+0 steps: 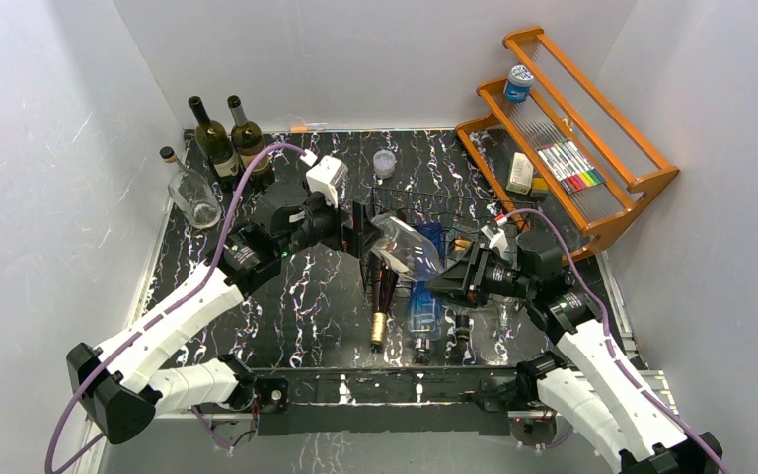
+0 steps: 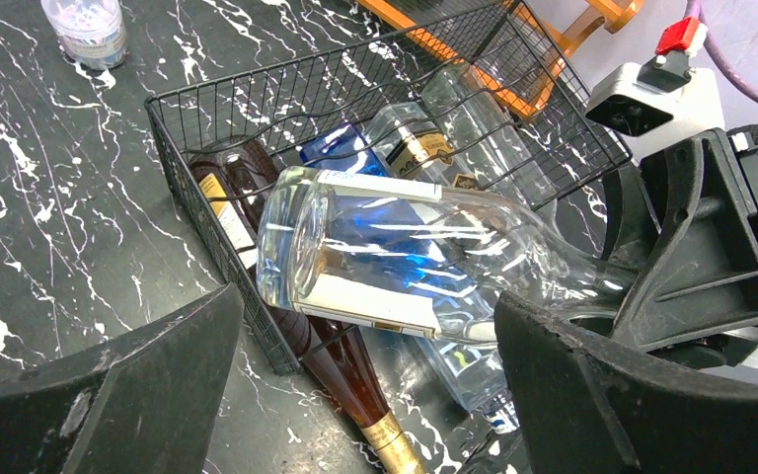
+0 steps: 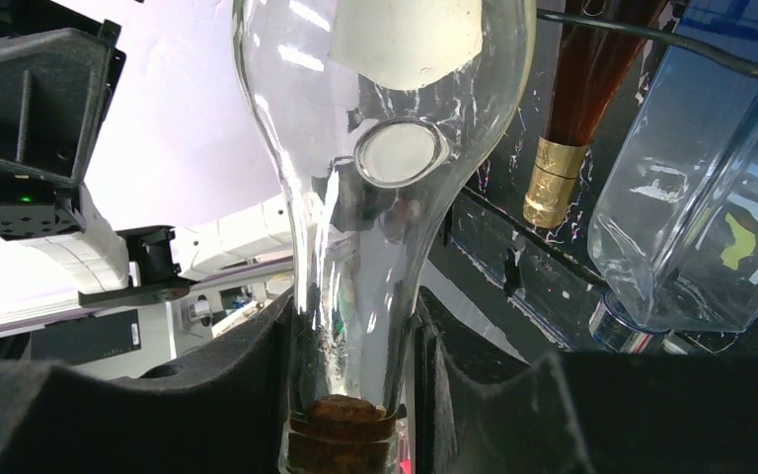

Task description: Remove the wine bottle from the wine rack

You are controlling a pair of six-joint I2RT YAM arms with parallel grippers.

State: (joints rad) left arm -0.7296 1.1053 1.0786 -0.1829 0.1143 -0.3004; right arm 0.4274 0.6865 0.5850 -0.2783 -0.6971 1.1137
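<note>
I need to swing my right gripper outward and left in the top view and release the bottle at the bare tabletop beside the rack.
A clear glass bottle (image 1: 405, 247) with a white label and a cork is held tilted above the black wire wine rack (image 1: 434, 209). My right gripper (image 1: 446, 279) is shut on its neck (image 3: 355, 296), just above the cork. In the left wrist view the bottle's body (image 2: 405, 257) hangs over the rack's near corner (image 2: 207, 109). My left gripper (image 2: 365, 365) is open and empty, its fingers (image 2: 109, 385) on either side of the view just short of the bottle's base. A dark red bottle with gold foil (image 1: 383, 296) and a blue square bottle (image 1: 424, 306) lie in the rack.
Two green wine bottles (image 1: 217, 143) and a clear flask-shaped bottle (image 1: 189, 193) stand at the back left. An orange wooden slatted shelf (image 1: 592, 138) with small items stands at the back right. A small plastic cup (image 1: 384, 163) sits behind the rack.
</note>
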